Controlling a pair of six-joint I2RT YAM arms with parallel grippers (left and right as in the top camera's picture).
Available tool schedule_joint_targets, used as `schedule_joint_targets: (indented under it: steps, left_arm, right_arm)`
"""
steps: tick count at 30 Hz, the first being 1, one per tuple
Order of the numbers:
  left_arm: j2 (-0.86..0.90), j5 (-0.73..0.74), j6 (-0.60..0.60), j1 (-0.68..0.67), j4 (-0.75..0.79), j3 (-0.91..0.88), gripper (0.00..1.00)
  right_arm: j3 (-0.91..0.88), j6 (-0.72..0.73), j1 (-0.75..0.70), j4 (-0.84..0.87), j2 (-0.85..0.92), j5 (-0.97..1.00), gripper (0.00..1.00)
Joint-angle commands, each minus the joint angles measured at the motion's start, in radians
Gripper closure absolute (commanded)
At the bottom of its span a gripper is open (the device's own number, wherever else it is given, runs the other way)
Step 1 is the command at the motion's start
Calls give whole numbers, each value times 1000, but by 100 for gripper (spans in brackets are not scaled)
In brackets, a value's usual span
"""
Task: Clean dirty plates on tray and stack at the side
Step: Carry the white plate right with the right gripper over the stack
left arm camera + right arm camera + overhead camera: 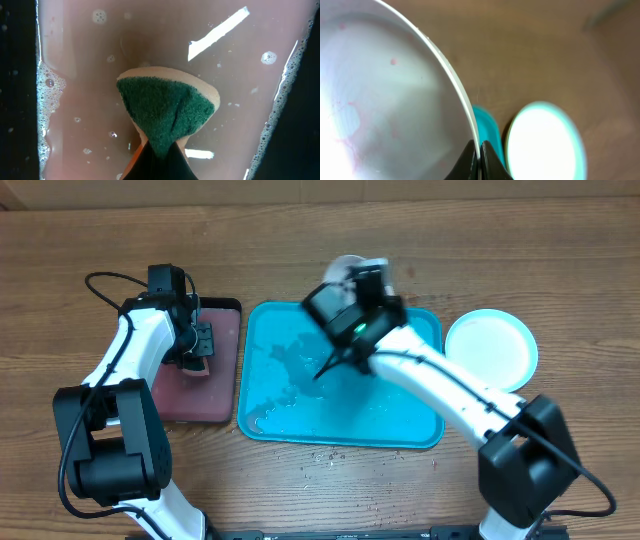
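Note:
The robot's right gripper will next swing over the light blue plate [490, 348] [544, 142], go down and let go of the rim, as the plate lies flat below, to the gripper's right in the overhead view.
My right gripper [358, 283] [479, 149] is shut on the rim of a white plate [343, 268] [385, 95], holding it tilted above the far edge of the turquoise tray [400, 425] [487, 127]. Faint red smears show on the plate's face. A light blue plate [490, 348] [544, 142] lies flat on the table to the right of the tray. Water patches wet the tray's floor. My left gripper [197, 350] [160, 151] is shut on a green-and-yellow sponge [165, 107], low over the pinkish tray [195, 405] [80, 75].
The pinkish tray with the black rim holds soapy water with foam along its edges. Small crumbs lie on the wooden table [330, 455] in front of the turquoise tray. Both arm bases stand at the near edge.

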Motion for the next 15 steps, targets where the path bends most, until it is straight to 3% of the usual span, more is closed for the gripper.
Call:
schedule_joint_targets:
  steps: [1,9,15]
  left_arm:
    - [10,-13,11,3,0,3,96]
    - [10,-13,11,3,0,3,96]
    - [10,-12,11,3,0,3,96]
  right_arm:
    - [27,213,-157,-50,-51,-338,96]
    - [27,211,-513,-98,-55,-855,96]
    - [6,207,-742,-183,-55,-983,96]
